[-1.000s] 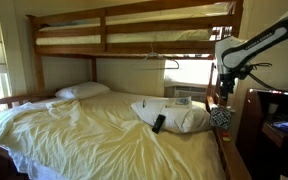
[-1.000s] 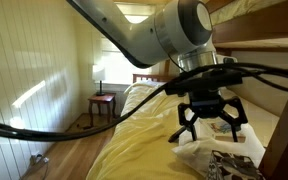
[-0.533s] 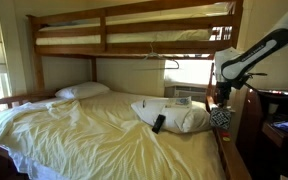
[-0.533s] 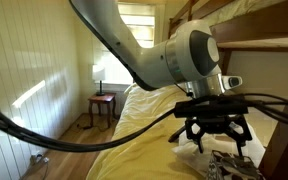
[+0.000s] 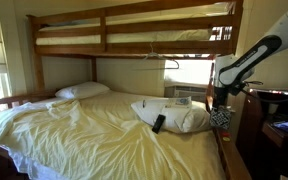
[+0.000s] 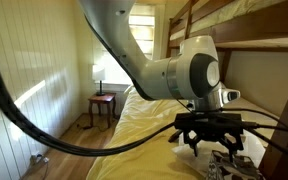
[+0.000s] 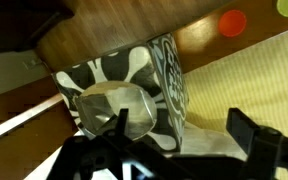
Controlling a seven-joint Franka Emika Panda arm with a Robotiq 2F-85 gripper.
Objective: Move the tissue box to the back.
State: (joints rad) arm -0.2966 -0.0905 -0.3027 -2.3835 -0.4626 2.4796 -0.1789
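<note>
My gripper moves down next, its fingers astride the tissue box's top edge (image 5: 215, 109) (image 7: 164, 106) by the sheet, since the box stands directly below my open gripper.
The tissue box (image 7: 134, 90), a small cube with a black-and-white pattern and a clear plastic opening on top, stands at the bed's edge beside a wooden rail. It shows in both exterior views (image 5: 221, 119) (image 6: 230, 166). My gripper (image 7: 181, 126) is open and hovers just above the box. One fingertip (image 7: 121, 118) lies over the box's top opening, the other (image 7: 246, 128) over the sheet beside the box. In both exterior views the gripper (image 5: 221, 99) (image 6: 210, 138) points down right above the box. Nothing is held.
A white pillow (image 5: 174, 114) with a slim black remote (image 5: 158, 123) on it lies beside the box. A wooden rail (image 7: 114, 30) runs behind the box. The upper bunk (image 5: 134, 35) is overhead. A desk (image 5: 280, 115) stands next to the bed.
The arm has lowered, bringing the open gripper down close over the tissue box. The box has not moved.
</note>
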